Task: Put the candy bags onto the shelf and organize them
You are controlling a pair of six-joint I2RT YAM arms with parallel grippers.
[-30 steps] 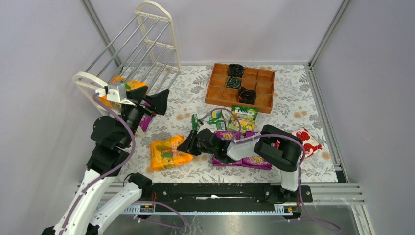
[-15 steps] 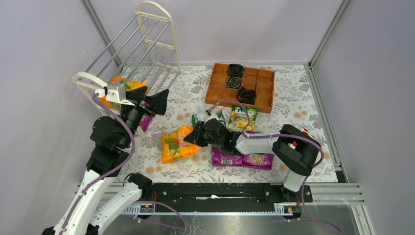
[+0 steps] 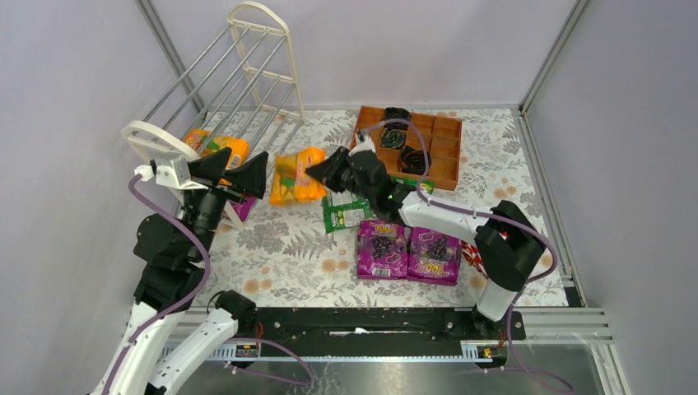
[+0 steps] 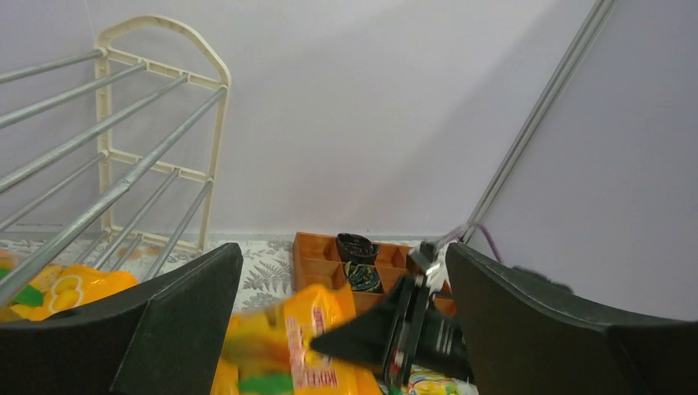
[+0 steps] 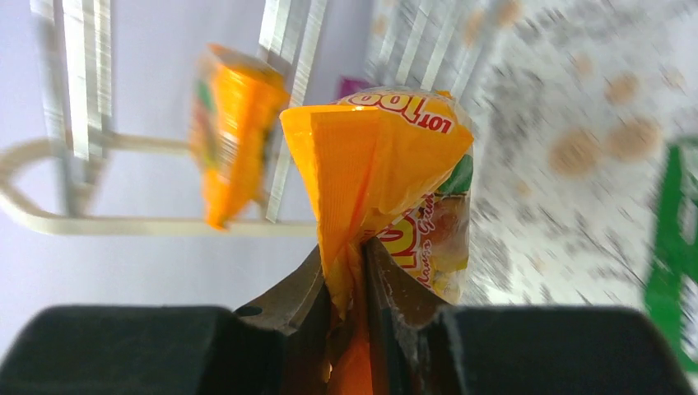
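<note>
Bare shelf rods past the shelved orange bag (image 3: 252,122) (image 5: 298,41) lie outward of my right gripper and to the left in the top view, so it moves there next and releases.
My right gripper (image 3: 317,174) is shut on the edge of an orange candy bag (image 3: 297,175) and holds it in the air just right of the cream-white shelf (image 3: 239,82). The right wrist view shows the bag (image 5: 387,156) pinched in the gripper (image 5: 362,247). My left gripper (image 3: 234,169) is open and empty beside the shelf's near end, facing that bag (image 4: 296,337). Another orange bag (image 3: 216,145) lies on a low tier. Two purple bags (image 3: 381,247) and a green bag (image 3: 344,212) lie on the table. A purple bag (image 3: 244,206) lies below my left gripper.
An orange-brown wooden tray (image 3: 444,156) with black coils (image 3: 395,115) stands at the back right, behind my right arm. A red-and-white package (image 3: 471,257) is mostly hidden by the right arm's elbow. Grey walls close in both sides.
My right gripper has lifted the orange bag off the table and carried it towards the back. My left gripper has shifted slightly towards me and stayed open.
</note>
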